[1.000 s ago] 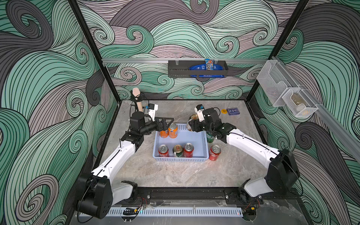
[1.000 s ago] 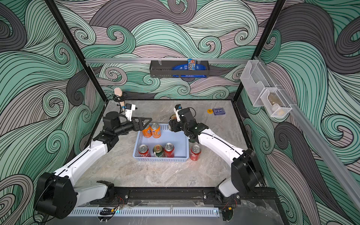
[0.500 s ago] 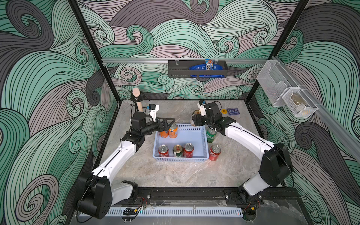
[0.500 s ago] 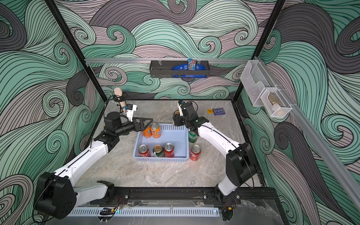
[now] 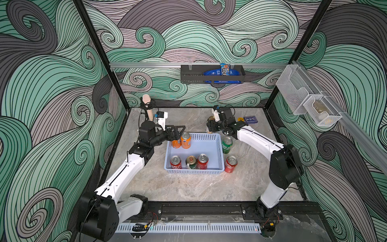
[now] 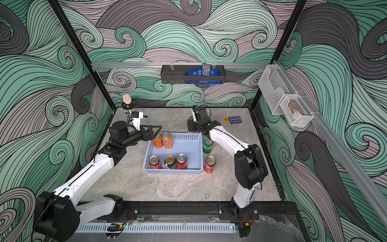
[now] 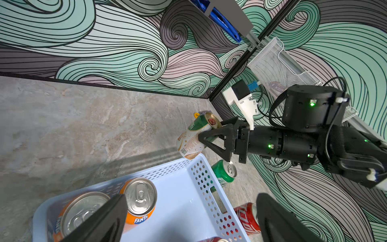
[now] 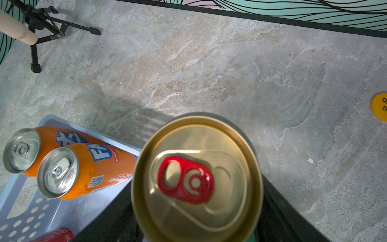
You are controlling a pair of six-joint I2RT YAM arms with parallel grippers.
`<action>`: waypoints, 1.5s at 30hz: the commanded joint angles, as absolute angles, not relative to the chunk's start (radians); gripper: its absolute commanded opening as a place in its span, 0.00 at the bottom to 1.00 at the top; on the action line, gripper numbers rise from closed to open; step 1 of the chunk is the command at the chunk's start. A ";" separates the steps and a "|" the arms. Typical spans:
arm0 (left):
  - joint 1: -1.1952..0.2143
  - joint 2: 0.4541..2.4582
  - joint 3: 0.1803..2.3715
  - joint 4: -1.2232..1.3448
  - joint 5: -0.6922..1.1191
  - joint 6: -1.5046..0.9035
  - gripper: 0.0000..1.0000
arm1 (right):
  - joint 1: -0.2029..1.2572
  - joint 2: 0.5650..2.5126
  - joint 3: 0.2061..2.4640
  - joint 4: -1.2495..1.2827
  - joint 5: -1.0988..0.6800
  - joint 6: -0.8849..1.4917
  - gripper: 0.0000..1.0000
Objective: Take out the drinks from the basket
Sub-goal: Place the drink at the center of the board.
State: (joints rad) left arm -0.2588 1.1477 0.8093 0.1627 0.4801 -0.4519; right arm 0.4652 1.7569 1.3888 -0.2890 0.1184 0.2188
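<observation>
My right gripper holds the tilted can above the bare tabletop, just beyond the basket's far side. Next it should lower the can onto the tabletop there, set it upright and let go of it.
The light-blue basket (image 5: 193,171) (image 6: 184,146) sits mid-table. Two orange cans (image 5: 185,140) (image 6: 157,140) stand in its far left corner. Along its near wall stand two red cans (image 5: 175,162) (image 5: 202,161) with a gold-topped green-and-cream can (image 5: 191,162) between them. A green can (image 5: 227,145) and a red can (image 5: 230,164) stand on the table right of the basket. My right gripper (image 5: 210,125) is shut on another gold-topped can (image 7: 194,136) (image 8: 196,178), held tilted above the tabletop just beyond the basket's far side, near its far right corner. My left gripper (image 5: 178,134) (image 7: 188,220) hangs open over the orange cans (image 7: 140,199).
On the back wall hangs a black rack (image 5: 211,73) with blue packets. White mesh bins (image 5: 310,100) hang on the right wall. A blue box (image 5: 251,119) and a yellow disc (image 5: 240,119) lie at the far right. A small tripod stand (image 5: 147,104) is at the far left.
The right arm has moved toward the back wall, its elbow swinging left, uncovering the green can, while the held can stays by the basket's far right corner. The left gripper has barely moved.
</observation>
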 commanded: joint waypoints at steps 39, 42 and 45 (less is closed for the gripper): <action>-0.252 1.106 0.800 0.124 0.341 -0.417 0.99 | 0.465 1.945 1.443 -0.222 0.163 0.277 0.63; -0.252 1.106 0.800 0.124 0.339 -0.416 0.99 | 0.469 1.948 1.434 -0.220 0.165 0.285 0.63; -0.252 1.105 0.798 0.124 0.339 -0.417 0.99 | 0.471 1.953 1.433 -0.217 0.168 0.288 0.63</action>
